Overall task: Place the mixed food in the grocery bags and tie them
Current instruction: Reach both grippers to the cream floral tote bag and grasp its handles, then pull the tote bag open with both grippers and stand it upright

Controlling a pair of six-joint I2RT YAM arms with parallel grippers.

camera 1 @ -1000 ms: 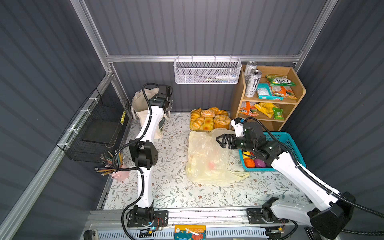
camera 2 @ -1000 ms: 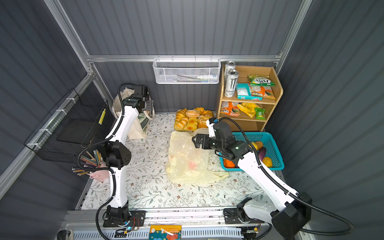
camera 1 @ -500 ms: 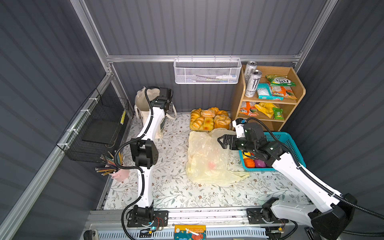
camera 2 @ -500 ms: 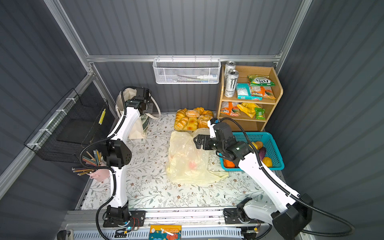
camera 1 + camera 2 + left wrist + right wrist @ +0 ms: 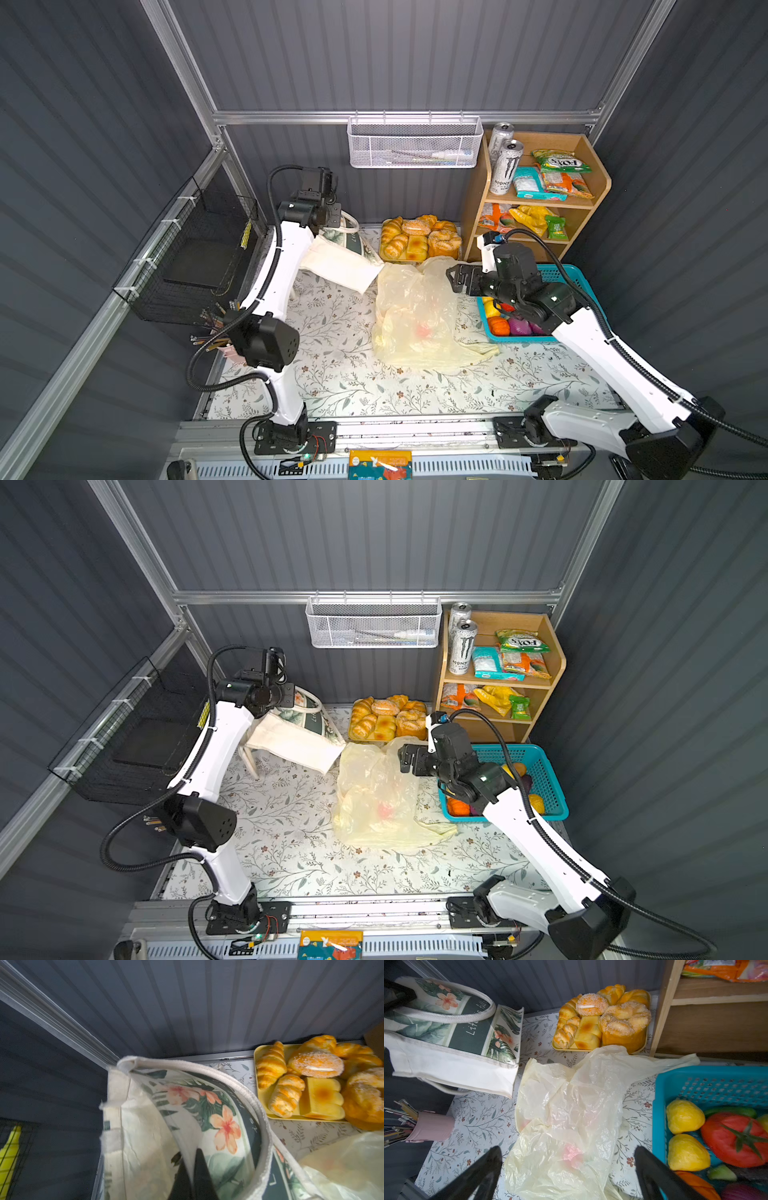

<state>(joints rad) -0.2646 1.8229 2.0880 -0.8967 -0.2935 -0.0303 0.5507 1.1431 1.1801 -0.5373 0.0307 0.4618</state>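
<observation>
The tilted tote comes back with my left gripper next, goes down upright and its edge is released, since clear tabletop beside the plastic bag lies below and back.
The cream canvas tote (image 5: 336, 262) (image 5: 291, 737) with a flower print hangs tilted at the back left. My left gripper (image 5: 192, 1151) (image 5: 330, 216) is shut on a cream strip of it near the mouth, and a long handle (image 5: 239, 1086) loops beside it. The pale-yellow plastic bag (image 5: 415, 316) (image 5: 566, 1115) lies crumpled mid-table. My right gripper (image 5: 568, 1149) (image 5: 453, 280) stands open over that bag's far right edge, holding nothing. Toy lemons (image 5: 684, 1115) and a red tomato (image 5: 733, 1140) lie in the teal basket (image 5: 582, 276). A white Monster can (image 5: 505, 168) and a teal packet (image 5: 525, 185) sit on the shelf.
A yellow tray of bread rolls (image 5: 419, 243) stands at the back wall beside the wooden shelf (image 5: 598, 195). A pink cup of pencils (image 5: 431, 1126) and a black wire basket (image 5: 199, 257) are on the left. A white mesh basket (image 5: 413, 143) hangs on the wall.
My left gripper has shut on the tote and drawn it out from the back corner toward the middle. The right arm has hardly moved.
</observation>
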